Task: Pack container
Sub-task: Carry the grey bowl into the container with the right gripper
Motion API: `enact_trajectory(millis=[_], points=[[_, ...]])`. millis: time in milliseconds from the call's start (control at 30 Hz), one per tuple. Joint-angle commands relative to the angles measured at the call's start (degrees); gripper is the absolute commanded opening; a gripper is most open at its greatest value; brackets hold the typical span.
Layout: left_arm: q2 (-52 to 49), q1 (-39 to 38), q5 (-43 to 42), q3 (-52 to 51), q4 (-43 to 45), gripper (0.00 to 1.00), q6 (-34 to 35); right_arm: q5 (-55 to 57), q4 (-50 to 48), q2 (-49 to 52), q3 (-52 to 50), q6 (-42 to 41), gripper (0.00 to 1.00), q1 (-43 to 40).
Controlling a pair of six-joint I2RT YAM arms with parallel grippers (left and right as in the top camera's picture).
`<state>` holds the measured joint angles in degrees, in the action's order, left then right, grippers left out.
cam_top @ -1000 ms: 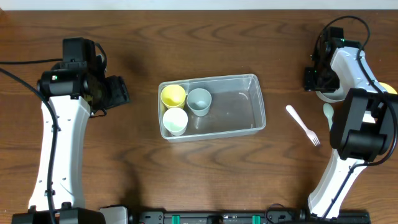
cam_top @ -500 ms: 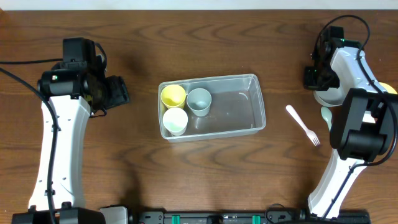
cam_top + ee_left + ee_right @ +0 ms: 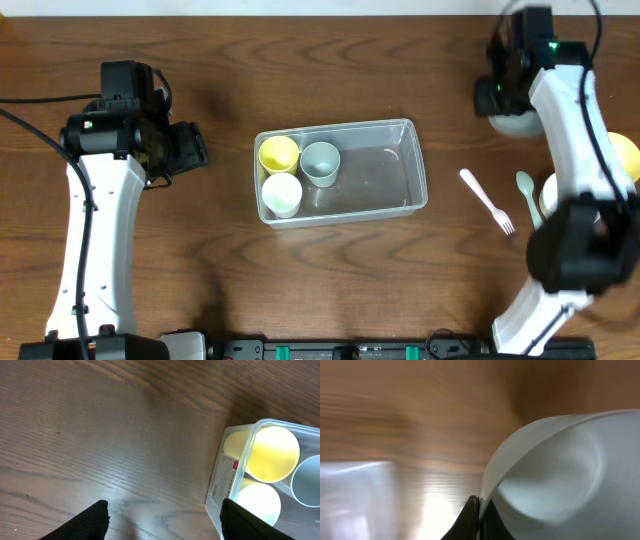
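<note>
My right gripper moves the bowl left in the overhead view and down next. It lets go on the tub's bare bottom, as cups leave it free.
The container (image 3: 385, 178) is a clear rectangular tub at the table's middle. Its left end holds a yellow cup (image 3: 279, 153), a pale blue cup (image 3: 320, 162) and a white cup (image 3: 282, 194). My left gripper (image 3: 195, 148) is open and empty, left of the tub. In the left wrist view its fingers (image 3: 165, 520) frame bare wood beside the tub's wall (image 3: 225, 480). My right gripper (image 3: 497, 95) is shut on the rim of a grey bowl (image 3: 515, 122) at the far right. The right wrist view shows the jaws (image 3: 480, 510) pinching that bowl's edge (image 3: 555, 475).
A white plastic fork (image 3: 487, 201) and a pale green spoon (image 3: 527, 190) lie right of the tub. A yellow bowl (image 3: 625, 155) sits at the right edge, partly hidden by the right arm. The table's back edge is close behind the right gripper.
My right gripper has moved toward the table's back edge and slightly left with the grey bowl, uncovering the spoon. The left arm has not moved.
</note>
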<state>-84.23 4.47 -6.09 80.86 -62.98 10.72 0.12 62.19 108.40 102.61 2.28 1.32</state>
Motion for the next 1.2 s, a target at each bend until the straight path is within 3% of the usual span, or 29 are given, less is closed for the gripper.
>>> enact_trajectory(millis=[0, 233, 400, 633, 967, 1000, 1067, 1167], points=[[0.0, 0.3, -0.6, -0.2, -0.1, 0.72, 0.5, -5.1, 2.4, -8.5, 1.9, 4.1, 0.01, 7.5], [0.0, 0.3, -0.6, -0.2, -0.1, 0.72, 0.5, -4.8, 6.4, -9.5, 0.9, 2.9, 0.01, 22.9], [0.0, 0.3, -0.6, -0.2, -0.1, 0.72, 0.5, -4.5, 5.4, -6.6, -2.2, -0.1, 0.01, 28.6], [0.0, 0.3, -0.6, -0.2, -0.1, 0.72, 0.5, -4.4, 4.2, -1.5, -6.3, -0.2, 0.01, 31.4], [0.0, 0.3, -0.5, -0.2, -0.1, 0.72, 0.5, -4.2, 3.3, 6.8, -6.7, -0.3, 0.05, 29.3], [0.0, 0.3, -0.6, -0.2, -0.1, 0.72, 0.5, -4.2, 3.1, 7.4, -6.7, -0.2, 0.06, 29.1], [0.0, 0.3, -0.6, -0.2, 0.0, 0.72, 0.5, -3.7, 2.5, 8.5, -6.7, 0.2, 0.2, 28.9], [0.0, 0.3, -0.6, -0.2, 0.1, 0.72, 0.5, -1.4, 0.9, 8.9, -6.7, 0.1, 0.3, 28.6]])
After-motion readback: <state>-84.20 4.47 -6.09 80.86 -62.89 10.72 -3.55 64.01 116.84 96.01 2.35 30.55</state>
